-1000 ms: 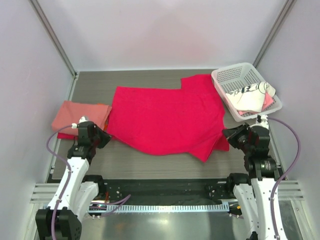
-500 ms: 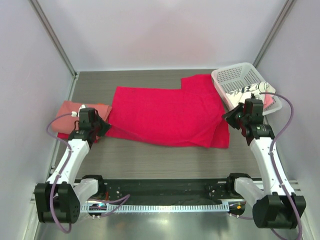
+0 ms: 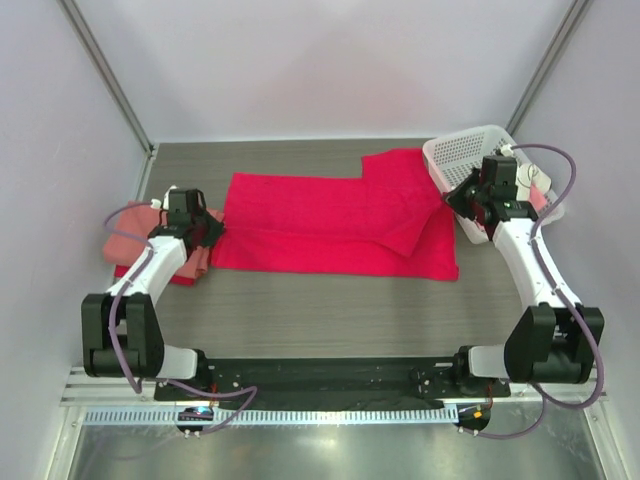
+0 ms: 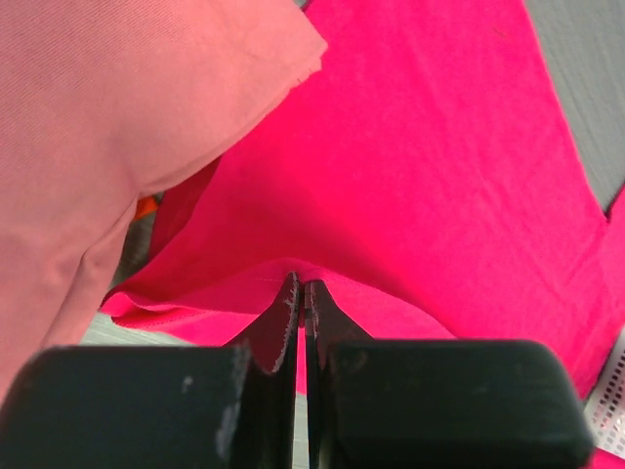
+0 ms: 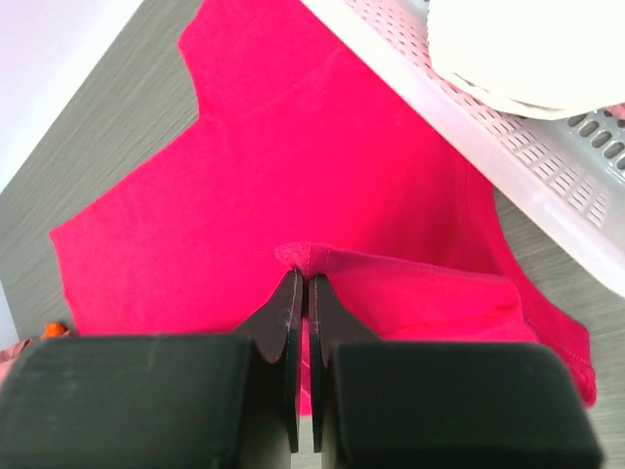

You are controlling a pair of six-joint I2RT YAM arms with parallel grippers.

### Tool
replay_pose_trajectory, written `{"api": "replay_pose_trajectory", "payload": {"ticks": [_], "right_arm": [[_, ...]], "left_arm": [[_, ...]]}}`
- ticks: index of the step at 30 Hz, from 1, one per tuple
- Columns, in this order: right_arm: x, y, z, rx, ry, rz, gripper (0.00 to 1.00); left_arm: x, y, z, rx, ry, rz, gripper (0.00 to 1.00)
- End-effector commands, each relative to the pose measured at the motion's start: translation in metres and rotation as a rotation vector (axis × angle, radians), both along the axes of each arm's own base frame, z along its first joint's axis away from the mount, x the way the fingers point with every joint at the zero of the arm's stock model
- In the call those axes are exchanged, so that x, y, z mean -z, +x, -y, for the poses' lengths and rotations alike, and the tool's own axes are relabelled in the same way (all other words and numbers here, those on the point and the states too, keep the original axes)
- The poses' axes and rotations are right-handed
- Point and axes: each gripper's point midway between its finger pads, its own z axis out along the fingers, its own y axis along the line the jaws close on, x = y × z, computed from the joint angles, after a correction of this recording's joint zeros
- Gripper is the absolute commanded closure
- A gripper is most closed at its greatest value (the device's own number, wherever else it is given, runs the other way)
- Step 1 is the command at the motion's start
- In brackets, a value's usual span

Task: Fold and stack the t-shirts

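My right gripper eases outward along the basket's rim next and releases the cloth's edge there, since the crimson cloth (image 3: 429, 188) (image 5: 295, 217) still lies uncovered just outward of it.
A bright crimson t-shirt (image 3: 330, 222) lies across the middle of the table, its near half folded back over itself. My left gripper (image 3: 212, 232) is shut on its left hem edge (image 4: 283, 278). My right gripper (image 3: 452, 197) is shut on its right edge (image 5: 311, 256), next to the basket. A folded salmon-pink t-shirt (image 3: 140, 243) lies at the left, partly under my left arm, and fills the left of the left wrist view (image 4: 117, 127). A white dark-printed t-shirt (image 3: 505, 193) sits in the basket. A separate red shirt shows under the salmon-pink one.
A white plastic lattice basket (image 3: 455, 152) stands at the back right; its rim crosses the right wrist view (image 5: 508, 166). Bare grey table (image 3: 330, 310) lies between the shirt and the arm bases. Metal frame posts rise at both back corners.
Both grippers have moved away from the bases toward the back, carrying the crimson shirt's near edge with them. The shirt's near half now lies folded over its far half.
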Motion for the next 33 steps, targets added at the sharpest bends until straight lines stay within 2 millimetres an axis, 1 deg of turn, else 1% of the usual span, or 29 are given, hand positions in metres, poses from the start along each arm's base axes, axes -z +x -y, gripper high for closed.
{"api": "replay_pose_trajectory", "payload": {"ticks": [1, 2, 4, 5, 8, 9, 10, 11, 12, 14, 15, 16, 18, 19, 20, 21, 22, 23, 24, 25, 26, 27, 28, 29, 30, 31, 32, 33], "right_arm": [[-0.025, 0.025, 0.000, -0.010, -0.027, 0.090, 0.99], [-0.017, 0.029, -0.001, -0.016, -0.028, 0.072, 0.99], [-0.019, 0.036, -0.002, -0.018, -0.029, 0.077, 0.99], [-0.013, 0.039, -0.003, -0.016, -0.029, 0.064, 0.99], [-0.014, 0.047, -0.004, -0.016, -0.029, 0.070, 0.99], [-0.009, 0.051, -0.005, -0.019, -0.030, 0.060, 0.99], [-0.011, 0.055, -0.006, -0.020, -0.030, 0.065, 0.99], [-0.010, 0.058, -0.006, -0.016, -0.031, 0.063, 0.99], [-0.005, 0.061, -0.008, -0.021, -0.034, 0.051, 0.99], [-0.008, 0.068, -0.008, -0.009, -0.040, 0.057, 0.99], [-0.003, 0.071, -0.008, -0.008, -0.040, 0.045, 0.99], [-0.007, 0.075, -0.007, -0.002, -0.042, 0.055, 0.99], [-0.008, 0.080, -0.007, -0.002, -0.042, 0.057, 0.99], [-0.010, 0.086, -0.007, -0.004, -0.044, 0.064, 0.99], [-0.010, 0.089, -0.007, -0.003, -0.042, 0.063, 0.85], [-0.011, 0.092, -0.007, -0.007, -0.049, 0.066, 0.69], [-0.017, 0.095, -0.007, -0.010, -0.052, 0.078, 0.50], [-0.018, 0.095, -0.007, -0.011, -0.055, 0.081, 0.24], [-0.019, 0.091, -0.007, 0.003, -0.079, 0.076, 0.22], [-0.025, 0.080, -0.014, 0.004, -0.096, 0.089, 0.21], [-0.025, 0.072, -0.014, 0.017, -0.107, 0.089, 0.21], [-0.029, 0.063, -0.013, 0.036, -0.109, 0.100, 0.22], [-0.006, 0.046, -0.008, 0.076, -0.120, 0.055, 0.23], [-0.024, 0.031, -0.011, 0.088, -0.109, 0.114, 0.25], [-0.021, 0.020, -0.009, 0.109, -0.103, 0.120, 0.26], [0.010, 0.001, -0.008, 0.138, -0.080, 0.065, 0.28], [0.012, -0.010, -0.006, 0.157, -0.068, 0.079, 0.30], [0.003, -0.021, -0.005, 0.173, -0.053, 0.123, 0.32]], "left_arm": [[-0.017, 0.026, -0.007, -0.027, 0.017, 0.071, 1.00], [-0.015, 0.025, -0.009, -0.038, 0.026, 0.065, 1.00], [-0.011, 0.025, -0.017, -0.069, 0.053, 0.056, 1.00], [-0.011, 0.025, -0.019, -0.077, 0.061, 0.058, 1.00], [-0.010, 0.026, -0.024, -0.094, 0.088, 0.053, 1.00], [-0.011, 0.027, -0.025, -0.096, 0.090, 0.056, 1.00], [-0.012, 0.029, -0.025, -0.098, 0.093, 0.059, 1.00], [-0.009, 0.030, -0.026, -0.098, 0.094, 0.050, 1.00], [-0.008, 0.032, -0.026, -0.097, 0.095, 0.048, 1.00], [-0.007, 0.035, -0.025, -0.095, 0.091, 0.047, 1.00], [-0.004, 0.037, -0.024, -0.091, 0.089, 0.036, 1.00], [-0.002, 0.038, -0.023, -0.090, 0.085, 0.033, 1.00], [0.003, 0.041, -0.023, -0.086, 0.085, 0.019, 1.00], [0.002, 0.044, -0.022, -0.081, 0.084, 0.020, 1.00], [0.003, 0.045, -0.022, -0.071, 0.089, 0.020, 0.99], [0.001, 0.049, -0.021, -0.058, 0.094, 0.023, 0.96], [0.000, 0.050, -0.019, -0.041, 0.088, 0.026, 0.93], [-0.004, 0.051, -0.017, -0.029, 0.086, 0.035, 0.75], [-0.008, 0.051, -0.015, -0.014, 0.087, 0.046, 0.64], [-0.017, 0.049, -0.016, -0.014, 0.092, 0.070, 0.50], [-0.024, 0.046, -0.016, -0.017, 0.102, 0.089, 0.44], [-0.024, 0.040, -0.018, -0.021, 0.125, 0.093, 0.38], [-0.042, 0.034, -0.014, -0.014, 0.142, 0.142, 0.28], [-0.046, 0.030, -0.016, -0.021, 0.165, 0.152, 0.18], [-0.043, 0.022, -0.014, -0.017, 0.173, 0.147, 0.17], [-0.045, 0.015, -0.010, -0.010, 0.173, 0.154, 0.17], [-0.054, 0.009, -0.009, -0.015, 0.162, 0.182, 0.16], [-0.055, 0.004, -0.006, -0.010, 0.141, 0.188, 0.14]]}}
